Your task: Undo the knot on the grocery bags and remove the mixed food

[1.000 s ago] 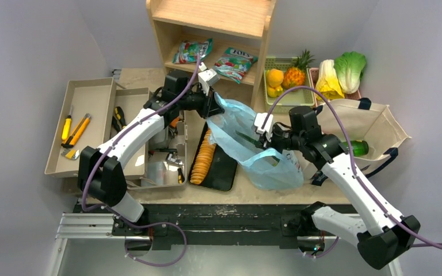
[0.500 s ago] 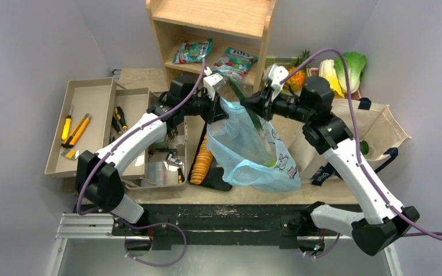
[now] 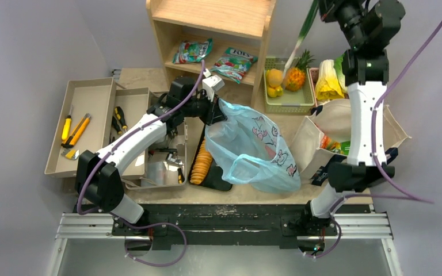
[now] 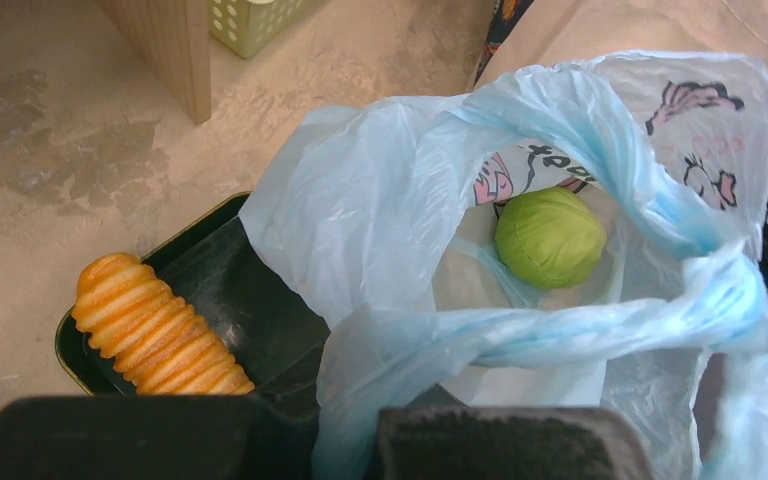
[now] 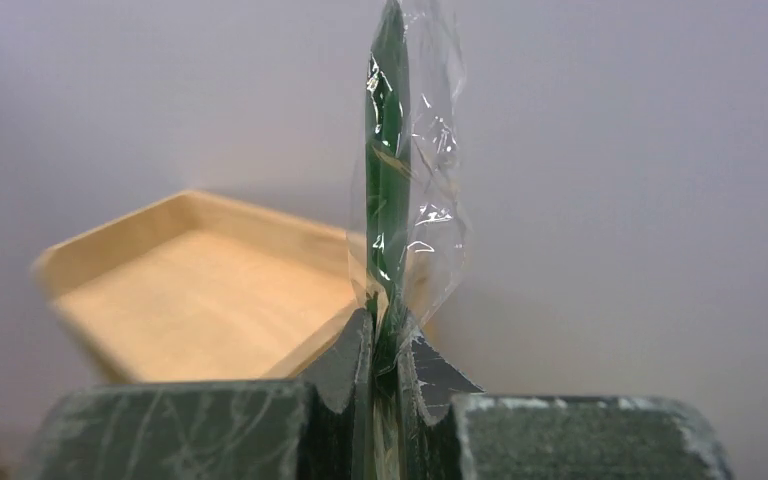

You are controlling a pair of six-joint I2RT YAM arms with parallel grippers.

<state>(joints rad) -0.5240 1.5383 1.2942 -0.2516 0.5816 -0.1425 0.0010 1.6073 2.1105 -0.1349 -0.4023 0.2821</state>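
The cabbages [image 3: 328, 80] beside the green basket are below my right gripper. It will tilt and move down over them next and let go of the green stalk with other vegetables.
The light-blue plastic bag [image 3: 253, 149] with pink prints lies open on the table. In the left wrist view a round green cabbage [image 4: 550, 238] sits inside the bag [image 4: 400, 200]. My left gripper [image 3: 213, 111] is shut on the bag's rim [image 4: 345, 430] and holds it up. My right gripper [image 3: 324, 8] is raised high at the back, shut on a long green stalk in clear wrap [image 3: 300, 34], which stands upright between the jaws [image 5: 385, 340]. The cream canvas tote [image 3: 331, 118] stands at the right, with packs showing inside.
A black tray [image 3: 224, 167] with a ridged golden-brown bread loaf [image 3: 201, 158] lies left of the bag. A wooden shelf [image 3: 218, 23] holds green-and-red packets. A green basket [image 3: 290, 98] holds oranges and a pineapple, with cabbages [image 3: 339, 72] beside it. A beige tool tray [image 3: 86, 115] sits at the left.
My right gripper has pulled the green stalk out of the blue bag and lifted it up and back, above the basket. The bag now stands more open. The left gripper has stayed put.
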